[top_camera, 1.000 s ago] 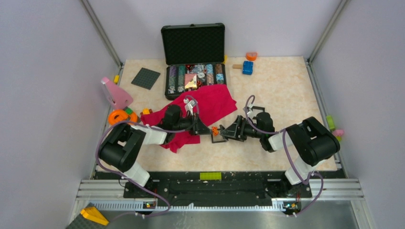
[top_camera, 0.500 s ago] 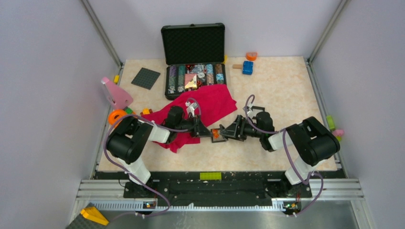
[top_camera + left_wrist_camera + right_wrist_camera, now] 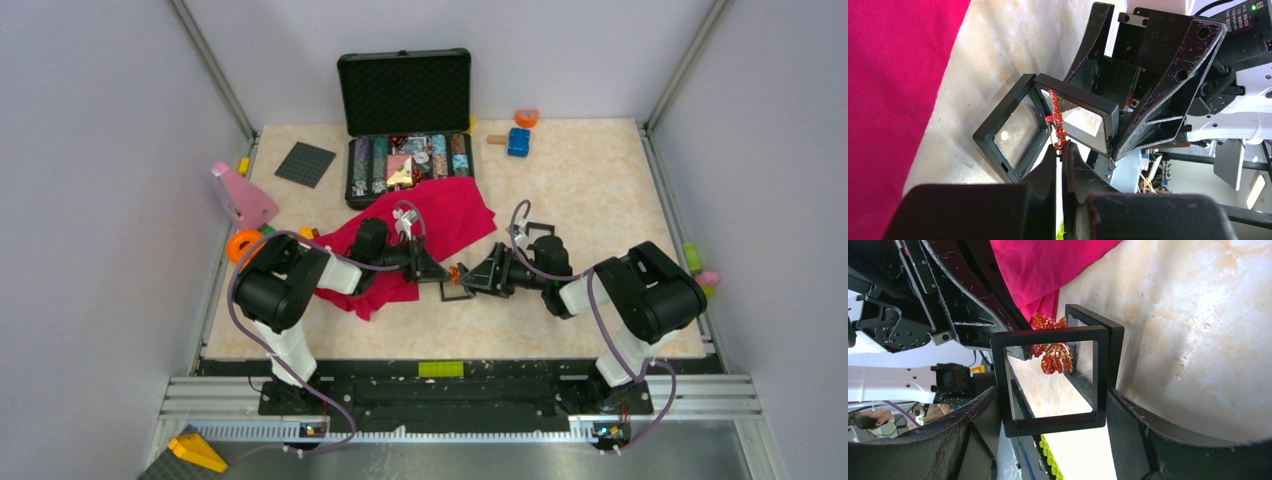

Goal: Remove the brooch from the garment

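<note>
I will next turn downward, carry the brooch's frame to the tabletop by the loose black square, right of my right gripper in the top view, and release it.
The brooch (image 3: pixel 455 270), tiny, orange-red and spiky, is off the garment, a crimson cloth (image 3: pixel 440 215) spread behind my left arm. My left gripper (image 3: pixel 447 272) is shut on the brooch's lower end (image 3: pixel 1056 120) and holds it between the two halves of an open black display frame (image 3: pixel 1013 130). My right gripper (image 3: pixel 468 280) faces it and is shut on one frame half (image 3: pixel 1050 425). The brooch (image 3: pixel 1052 352) shows through that frame. The cloth also shows in the left wrist view (image 3: pixel 893 75) and the right wrist view (image 3: pixel 1048 265).
An open black case (image 3: pixel 405 120) with chips stands behind the cloth. A pink object (image 3: pixel 243 198) and an orange ring toy (image 3: pixel 243 243) lie at the left edge. A dark baseplate (image 3: pixel 305 164), a blue block (image 3: pixel 518 141) and an orange piece (image 3: pixel 526 117) lie at the back.
My left arm's elbow has swung right and forward while its gripper stays at the frame with the brooch. The right arm has barely moved.
</note>
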